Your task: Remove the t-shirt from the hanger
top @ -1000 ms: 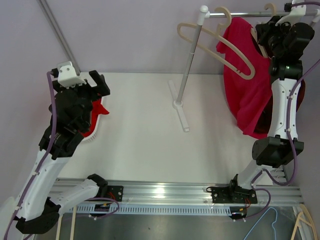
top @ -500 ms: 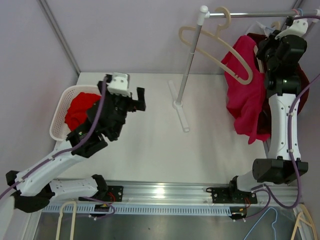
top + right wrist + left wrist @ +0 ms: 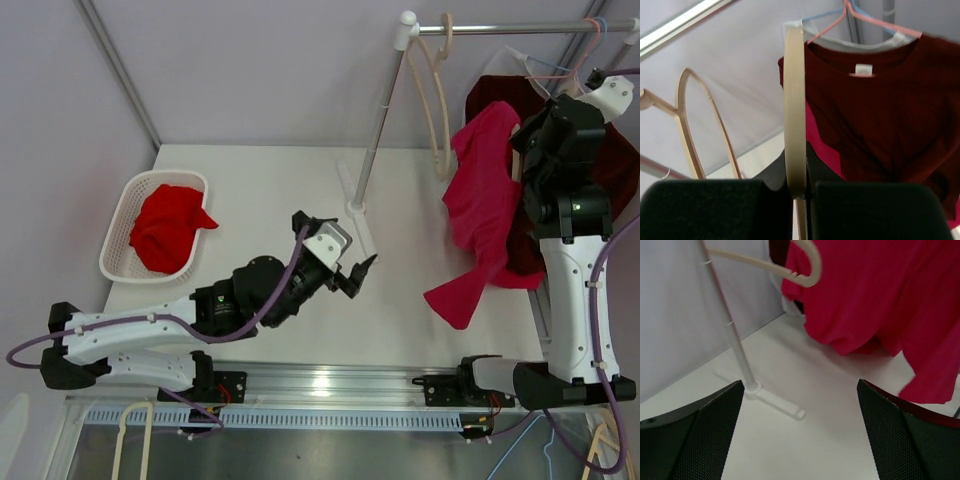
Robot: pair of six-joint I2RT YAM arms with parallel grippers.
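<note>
The pink t-shirt's lower corner flares loose to the right of my left gripper in the top view, so I will swing across and close on it.
A bright pink t-shirt hangs from a cream hanger at the right of the table, its lower corner flaring left. My right gripper is shut on that hanger's bar, held below the rail; in the right wrist view the bar is pinched between the right gripper's pads. My left gripper reaches over the table's middle, open and empty, pointing at the shirt. The left wrist view has the left gripper with the pink t-shirt ahead of it, apart from the fingers.
A dark red t-shirt hangs on a thin pink hanger behind the pink shirt, with a white garment on a blue hanger behind it. An empty cream hanger hangs on the rail. The rack's pole and foot stand mid-table. A white basket with a red shirt sits at left.
My left arm swung from the basket across to the table's middle, still open. My right gripper came down from the rail with the hanger, and the pink shirt's lower part swung left.
</note>
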